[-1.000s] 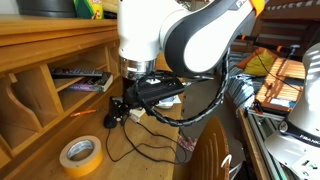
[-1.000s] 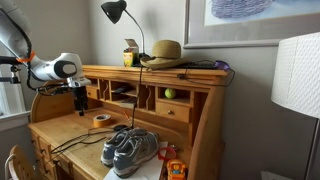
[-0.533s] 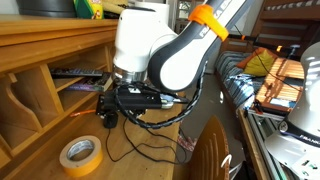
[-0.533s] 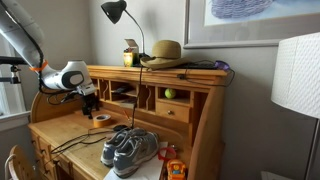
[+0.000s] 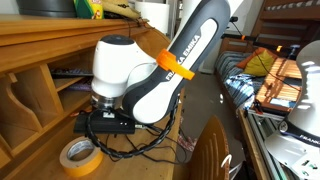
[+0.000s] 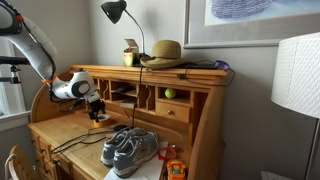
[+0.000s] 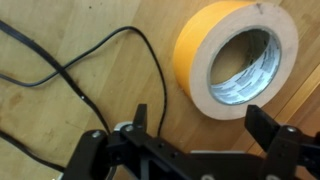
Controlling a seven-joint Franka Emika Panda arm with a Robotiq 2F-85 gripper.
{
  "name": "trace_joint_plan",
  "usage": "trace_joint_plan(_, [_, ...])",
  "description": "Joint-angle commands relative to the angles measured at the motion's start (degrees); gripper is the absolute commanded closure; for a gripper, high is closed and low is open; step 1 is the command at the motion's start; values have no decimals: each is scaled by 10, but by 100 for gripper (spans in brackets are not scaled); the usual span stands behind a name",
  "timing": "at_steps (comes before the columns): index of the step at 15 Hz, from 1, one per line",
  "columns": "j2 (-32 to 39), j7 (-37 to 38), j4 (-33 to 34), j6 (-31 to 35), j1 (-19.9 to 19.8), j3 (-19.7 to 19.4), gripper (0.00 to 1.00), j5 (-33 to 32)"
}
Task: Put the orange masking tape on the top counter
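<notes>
My gripper shifts sideways over the tape below next. It then lowers astride the tape's side by the cables, one finger into the tape's open core.
The orange masking tape is a yellow-orange roll with a pale core. It lies flat on the lower desk surface. It shows in an exterior view, partly under the arm. My gripper is open, its two dark fingers spread just short of the roll, empty. In an exterior view the gripper hangs low over the desk next to the roll. The top counter is the wooden top of the hutch, also seen in an exterior view. In the exterior view from across the room the tape shows just below the gripper.
Black cables run over the desk beside the roll. A pair of grey sneakers sits on the desk front. A black lamp, a straw hat and a yellow box stand on the hutch top. Cubbyholes open on the hutch's front.
The arm has swung down and toward the tape; the gripper now sits low over the desk right by the roll.
</notes>
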Motion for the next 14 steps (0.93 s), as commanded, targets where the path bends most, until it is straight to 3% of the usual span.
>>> trace_joint_plan(1, [42, 12, 54, -16, 32, -16, 0, 15])
trace_joint_plan(6, [87, -18, 118, -88, 4, 18, 5, 58])
trace_joint_plan(7, [92, -20, 126, -99, 2, 21, 23, 61])
trace_joint_plan(10, [109, -20, 152, -122, 1, 19, 38, 61])
trace_joint_plan(14, [117, -13, 167, -139, 3, 16, 71, 58])
